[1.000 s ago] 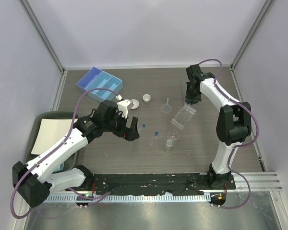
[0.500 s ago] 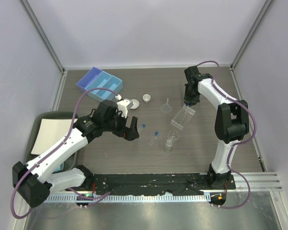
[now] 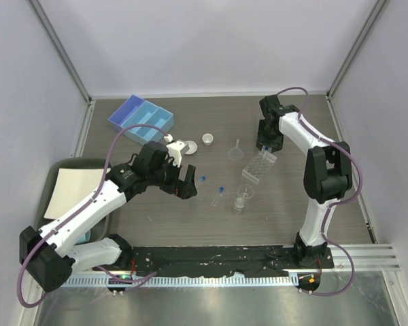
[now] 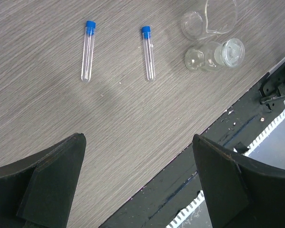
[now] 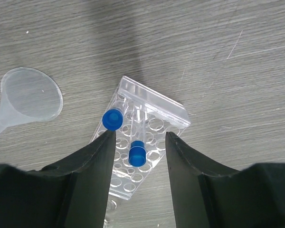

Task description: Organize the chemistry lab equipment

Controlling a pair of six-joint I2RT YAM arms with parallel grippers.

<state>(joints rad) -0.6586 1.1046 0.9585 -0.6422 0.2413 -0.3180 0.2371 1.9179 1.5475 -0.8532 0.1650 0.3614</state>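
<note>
My left gripper moves down toward the right in the top view onto the clear body of the nearer test tube [image 3: 198, 183] [image 4: 87, 58] next, because it lies flat on the tabletop.
The clear plastic tube rack [image 5: 152, 111] stands on the table under my right gripper [image 5: 140, 136], which is open and holds nothing. Two blue-capped test tubes [image 5: 112, 119] [image 5: 137, 153] stand in the rack. In the top view the rack [image 3: 260, 165] is just in front of the right gripper [image 3: 266, 144]. The clear funnel [image 3: 236, 151] lies to its left. My left gripper [image 3: 183, 182] is open and empty. Two more test tubes [image 4: 88, 50] [image 4: 148, 52] lie flat ahead of it. The glass beaker [image 4: 213, 16] and a small clear flask [image 4: 213, 54] sit beyond them. Two white dishes [image 3: 189, 146] [image 3: 208, 139] sit behind the left gripper.
A pale-blue divided organizer [image 3: 141, 119] stands at the back left. A green tray with white paper [image 3: 71, 187] lies at the left edge. A black rail [image 3: 217, 257] runs along the table's front edge. Grey walls close in the back and sides.
My right gripper has shifted a little to the left above the rack, and the rack has moved slightly with it. My left arm has hardly moved.
</note>
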